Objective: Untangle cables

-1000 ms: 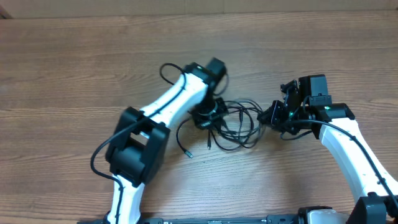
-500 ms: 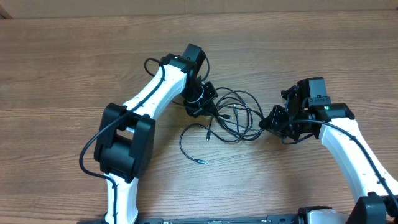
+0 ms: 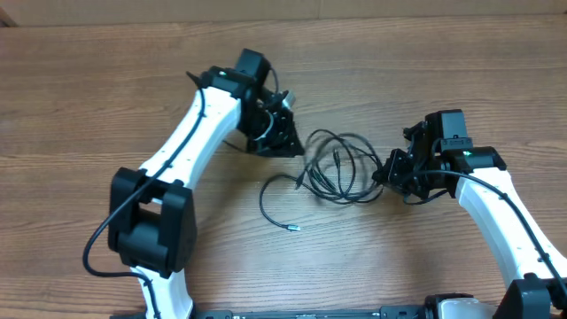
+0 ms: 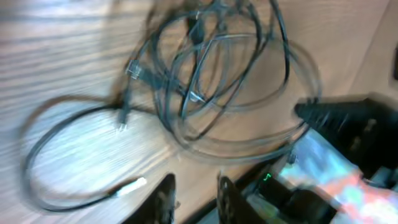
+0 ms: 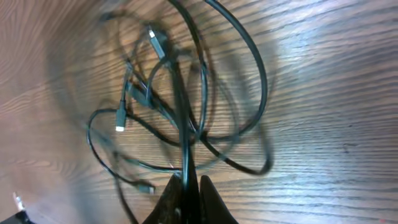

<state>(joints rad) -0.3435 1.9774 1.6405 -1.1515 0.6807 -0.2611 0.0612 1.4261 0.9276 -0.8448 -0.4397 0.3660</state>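
My right gripper raises the piece of cable high above the table next, then opens.
The cables [image 3: 341,168] lie as a loose tangle of thin black loops in the middle of the wooden table [image 3: 106,106]. One strand curls out toward the front and ends in a silver plug [image 3: 293,229]. My left gripper [image 3: 288,142] hovers just left of the tangle. In the left wrist view its fingers [image 4: 166,198] stand slightly apart, open, with bare wood between them; the cables [image 4: 211,74] lie beyond. My right gripper [image 3: 387,170] sits at the tangle's right edge. The right wrist view shows that gripper [image 5: 189,193] shut on one black strand [image 5: 181,137] of the cables.
The two white arms reach in from the front edge, the left arm [image 3: 190,151] crossing the table's left half. The thick black cord [image 3: 111,239] of the left arm loops beside its base. The right arm's housing [image 4: 348,155] shows beyond the tangle in the left wrist view.
My left gripper has let go of the cables, opened a little and swung back and left, away from the tangle. The loops have stayed in a tangle. The right gripper has kept its grip.
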